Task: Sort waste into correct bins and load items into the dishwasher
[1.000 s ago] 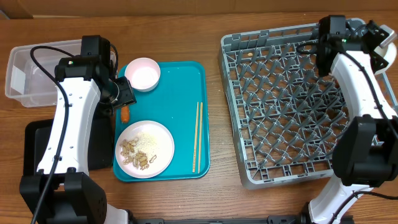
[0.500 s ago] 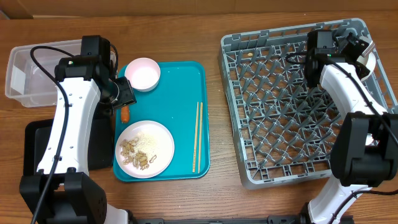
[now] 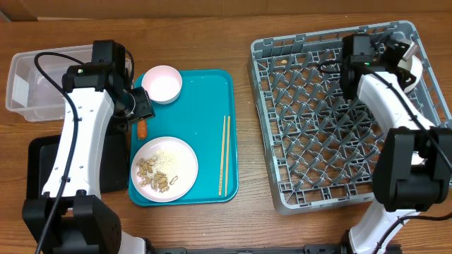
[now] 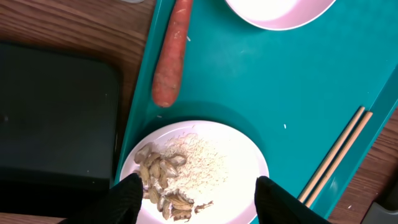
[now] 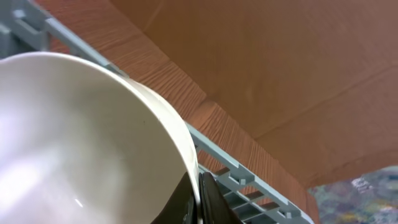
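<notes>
I need to move my right gripper to the left in the overhead view next, over the inner grid of the rack, to release the white bowl (image 5: pixel 81 137). The bowl is now crowding the corner side of the rack.
My left gripper (image 4: pixel 202 202) is open, its black fingers (image 4: pixel 127 199) spread on either side of the round plate (image 4: pixel 205 163) of beige food scraps (image 4: pixel 163 180) on the teal tray (image 4: pixel 261 87). An orange carrot (image 4: pixel 171 57) lies along the tray's left edge, beside the black tray bin (image 4: pixel 56 118). A pale-pink bowl (image 3: pixel 162 83) and the chopsticks (image 3: pixel 224 155) also rest on the teal tray. My right gripper (image 5: pixel 198 200) is shut on the rim of a white bowl (image 5: pixel 81 137), tilted over the far right corner of the grey dishwasher rack (image 3: pixel 332 120).
The clear tub (image 3: pixel 32 81) stands at the far left, behind the black tray (image 3: pixel 42 166), which my left arm partly covers. The rack's latticed wall (image 5: pixel 239 171) runs just behind the held bowl. Bare wooden table separates the teal tray from the rack.
My right arm has come down a little with the white bowl, over the rack's far right corner. The left arm has stayed where it was.
</notes>
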Controlling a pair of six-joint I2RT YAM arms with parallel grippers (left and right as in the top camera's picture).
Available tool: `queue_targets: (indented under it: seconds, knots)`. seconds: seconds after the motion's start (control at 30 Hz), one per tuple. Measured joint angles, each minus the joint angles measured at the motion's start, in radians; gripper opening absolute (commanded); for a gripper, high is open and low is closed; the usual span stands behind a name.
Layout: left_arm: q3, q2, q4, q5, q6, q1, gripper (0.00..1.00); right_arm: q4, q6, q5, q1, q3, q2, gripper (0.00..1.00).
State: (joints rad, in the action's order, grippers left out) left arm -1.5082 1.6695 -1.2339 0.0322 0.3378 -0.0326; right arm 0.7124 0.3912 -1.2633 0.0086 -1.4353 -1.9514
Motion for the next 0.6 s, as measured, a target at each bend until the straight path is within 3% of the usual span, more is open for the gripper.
queue_targets:
  seconds: [0.6]
  knots:
    - [0.0, 0.0, 0.0, 0.0, 0.0, 0.0, 0.63, 0.058, 0.012, -0.081, 0.074, 0.005, 0.002, 0.04]
